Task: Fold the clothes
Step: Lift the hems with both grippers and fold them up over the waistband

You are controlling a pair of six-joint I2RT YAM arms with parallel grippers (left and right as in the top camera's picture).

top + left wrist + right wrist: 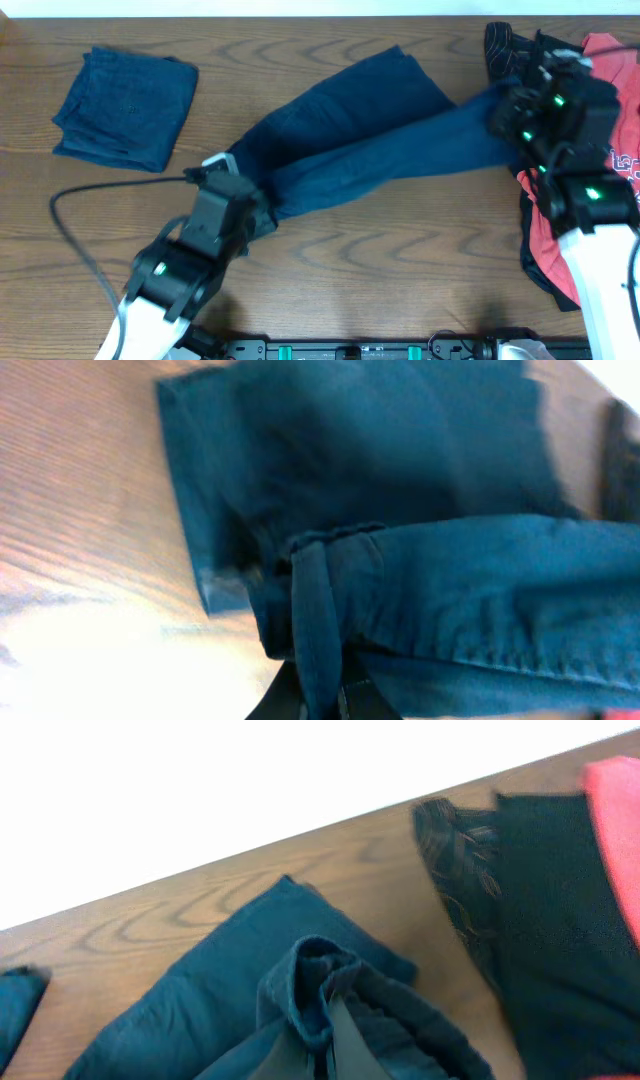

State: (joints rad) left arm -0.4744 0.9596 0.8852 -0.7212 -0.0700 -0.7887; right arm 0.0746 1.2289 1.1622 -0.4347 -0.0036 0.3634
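Note:
The hem end of the dark blue jeans hangs raised on the near side, so I should move my left gripper outward and down onto the lying layer's end and let it go.
Dark blue jeans lie stretched across the middle of the table, one leg folded over the other. My left gripper is shut on the hem end at the lower left. My right gripper is shut on the bunched leg hem at the right. A folded pair of blue jeans lies at the far left.
A pile of clothes sits at the right edge: a red garment and a black patterned one, also in the right wrist view. A black cable loops at the left front. The table's far edge is close behind the jeans.

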